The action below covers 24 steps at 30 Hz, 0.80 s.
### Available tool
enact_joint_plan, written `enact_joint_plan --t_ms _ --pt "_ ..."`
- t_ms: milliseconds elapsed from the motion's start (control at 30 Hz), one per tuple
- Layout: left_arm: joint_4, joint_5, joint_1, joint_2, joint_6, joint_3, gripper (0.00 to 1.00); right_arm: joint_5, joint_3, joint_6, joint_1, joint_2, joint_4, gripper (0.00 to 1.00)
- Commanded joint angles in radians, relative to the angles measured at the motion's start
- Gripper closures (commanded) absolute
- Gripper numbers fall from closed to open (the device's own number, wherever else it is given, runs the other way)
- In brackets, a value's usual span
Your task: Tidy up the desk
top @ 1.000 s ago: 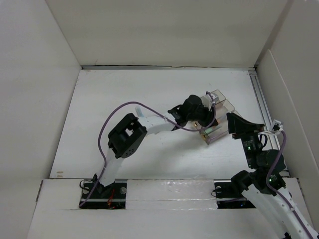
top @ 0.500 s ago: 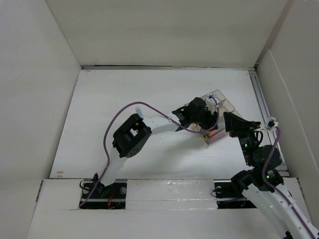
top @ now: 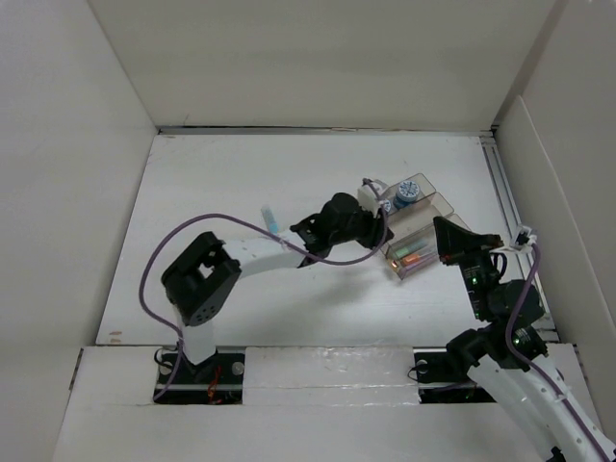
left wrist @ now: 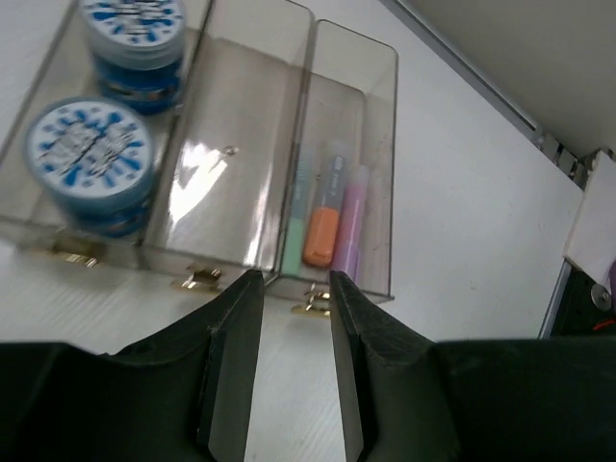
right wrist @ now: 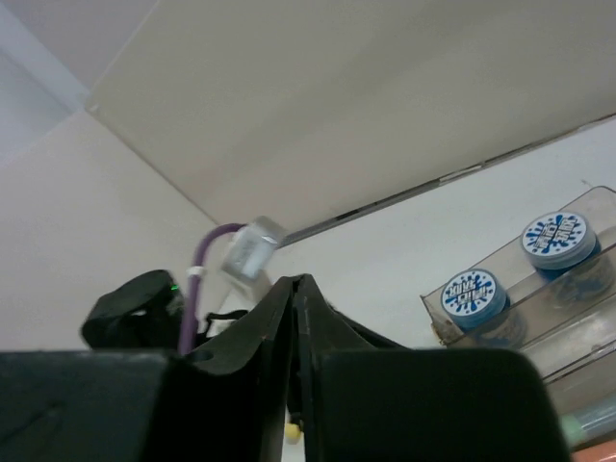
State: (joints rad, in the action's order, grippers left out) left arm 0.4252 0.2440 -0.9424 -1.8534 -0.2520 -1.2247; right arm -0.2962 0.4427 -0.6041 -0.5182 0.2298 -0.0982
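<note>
The left gripper leaves the tray toward the light blue item next, then lowers onto the yellow highlighter's lower end.
The white desk holds a clear compartmented tray at the right. In the left wrist view, the tray has two blue-lidded tubs in its left compartment. Its middle compartment is empty. Green, orange and pink markers lie in its right compartment. My left gripper is open and empty, just short of the tray's near edge. My right gripper is shut and raised beside the tray's right side. A small yellow bit shows low between its fingers; I cannot tell what it is.
A small light blue item lies on the desk beside the left forearm. Upright white walls enclose the desk on three sides. A metal rail runs along the right edge. The markers also show from above.
My left gripper has drawn back to the left, off the tray, and the arm's elbow swung left. The markers in the tray now show. The right gripper shifted slightly.
</note>
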Motion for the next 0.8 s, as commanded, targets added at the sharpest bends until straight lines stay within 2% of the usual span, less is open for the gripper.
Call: enact_joint_plan --t_ms 0,33,200,333,433,567,633,767 --pt "0.122 -0.145 0.050 0.187 -0.044 0.175 0.71 0.035 0.007 0.000 0.004 0.023 -0.052 0.90" --pt "0.101 -0.278 0.050 0.276 -0.046 0.245 0.67 0.075 0.017 0.007 0.004 0.058 -0.063 0.94" --pt "-0.032 -0.408 0.068 0.372 -0.072 0.401 0.60 0.108 0.030 0.004 0.004 0.178 -0.095 0.91" --pt "-0.057 -0.506 0.096 0.471 -0.157 0.545 0.58 0.163 0.059 0.012 0.004 0.276 -0.110 0.73" --pt "-0.072 -0.543 0.148 0.549 -0.210 0.631 0.51 0.175 0.054 0.006 0.004 0.304 -0.123 0.68" --pt "-0.088 -0.517 0.240 0.594 -0.225 0.691 0.49 0.163 0.047 0.007 0.004 0.296 -0.132 0.65" --pt "-0.100 -0.544 0.240 0.591 -0.222 0.699 0.45 0.167 0.044 0.007 0.004 0.296 -0.136 0.65" --pt "-0.124 -0.557 0.251 0.504 -0.211 0.670 0.44 0.160 0.044 0.009 0.004 0.290 -0.136 0.64"
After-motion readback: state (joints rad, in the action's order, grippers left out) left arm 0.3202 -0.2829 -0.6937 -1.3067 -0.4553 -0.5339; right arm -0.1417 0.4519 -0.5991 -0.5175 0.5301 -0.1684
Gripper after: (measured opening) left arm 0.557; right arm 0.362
